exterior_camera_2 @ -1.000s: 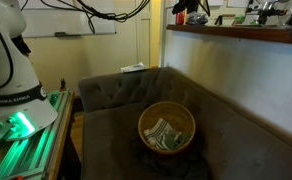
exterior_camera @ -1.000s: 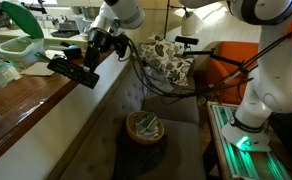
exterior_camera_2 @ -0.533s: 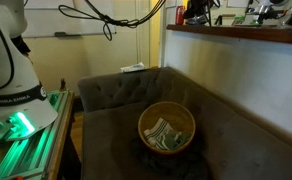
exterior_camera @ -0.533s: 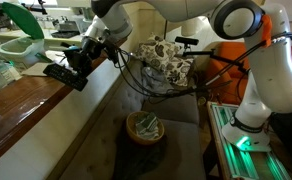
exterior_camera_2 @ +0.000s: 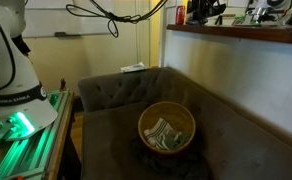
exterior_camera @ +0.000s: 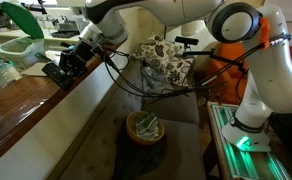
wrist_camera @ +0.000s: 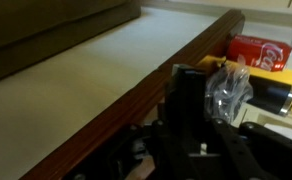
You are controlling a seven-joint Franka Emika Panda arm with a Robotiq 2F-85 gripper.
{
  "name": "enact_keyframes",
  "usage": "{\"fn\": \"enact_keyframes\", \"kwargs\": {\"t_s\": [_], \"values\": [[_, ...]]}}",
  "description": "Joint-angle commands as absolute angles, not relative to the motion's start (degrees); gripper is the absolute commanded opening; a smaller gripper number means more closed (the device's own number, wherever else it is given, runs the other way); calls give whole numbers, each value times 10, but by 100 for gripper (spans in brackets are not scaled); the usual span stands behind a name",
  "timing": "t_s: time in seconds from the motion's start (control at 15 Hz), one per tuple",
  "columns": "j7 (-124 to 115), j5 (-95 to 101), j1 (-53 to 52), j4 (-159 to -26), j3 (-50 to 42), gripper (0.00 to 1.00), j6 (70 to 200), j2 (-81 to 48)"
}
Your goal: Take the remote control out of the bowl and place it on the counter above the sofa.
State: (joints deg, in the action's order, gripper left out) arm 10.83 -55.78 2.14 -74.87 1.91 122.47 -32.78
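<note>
I will move my gripper outward past the near edge of the counter next and lower it to release the remote control, because the counter's bare part (exterior_camera: 41, 86) is outward and below it.
My gripper (exterior_camera: 74, 60) is shut on the remote control (exterior_camera: 58, 72), a slim black oblong held level just above the near edge of the reddish-brown counter (exterior_camera: 16, 108). In the wrist view the remote (wrist_camera: 186, 100) is a dark slab between the jaws, over the counter's wooden edge (wrist_camera: 136, 95). In an exterior view the gripper (exterior_camera_2: 200, 12) is a dark shape above the counter (exterior_camera_2: 236, 33). The tan bowl (exterior_camera: 144, 127) sits on the sofa (exterior_camera: 126, 95) below and holds only greenish and pale items. The bowl (exterior_camera_2: 166, 127) and sofa (exterior_camera_2: 116, 88) show in both exterior views.
On the counter lie a red can (wrist_camera: 258, 50), crumpled clear plastic (wrist_camera: 229, 88), a dark cylinder (wrist_camera: 274, 96) and a green and white bag (exterior_camera: 18, 40). A floral cushion (exterior_camera: 164, 58) and an orange armchair (exterior_camera: 224, 68) stand behind. The robot's base (exterior_camera: 248, 120) is beside the sofa.
My gripper has carried the remote control leftward and a little down, above the counter's edge. The bowl has not moved.
</note>
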Motion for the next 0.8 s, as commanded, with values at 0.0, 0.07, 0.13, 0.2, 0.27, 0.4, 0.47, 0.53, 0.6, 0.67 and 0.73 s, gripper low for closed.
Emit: {"fn": "enact_keyframes", "kwargs": {"t_s": [0.0, 0.07, 0.13, 0.2, 0.27, 0.4, 0.47, 0.53, 0.6, 0.67, 0.73], "values": [[-4, -522, 7, -703, 4, 7, 1298, -345], [-35, -505, 3, -699, -2, 7, 1320, -347], [-67, -484, -3, -697, -8, 7, 1341, -348], [-106, -455, -10, -698, -15, 7, 1357, -350], [-145, -424, -16, -697, -23, 7, 1362, -352], [-205, -366, -21, -694, -26, 7, 1343, -358], [-227, -346, -21, -690, -22, 7, 1329, -361], [-243, -334, -20, -685, -15, 7, 1319, -364], [-258, -329, -19, -672, -6, 7, 1313, -370], [-269, -324, -20, -663, 0, 7, 1311, -376], [-281, -323, -20, -648, 6, 7, 1310, -384]]}}
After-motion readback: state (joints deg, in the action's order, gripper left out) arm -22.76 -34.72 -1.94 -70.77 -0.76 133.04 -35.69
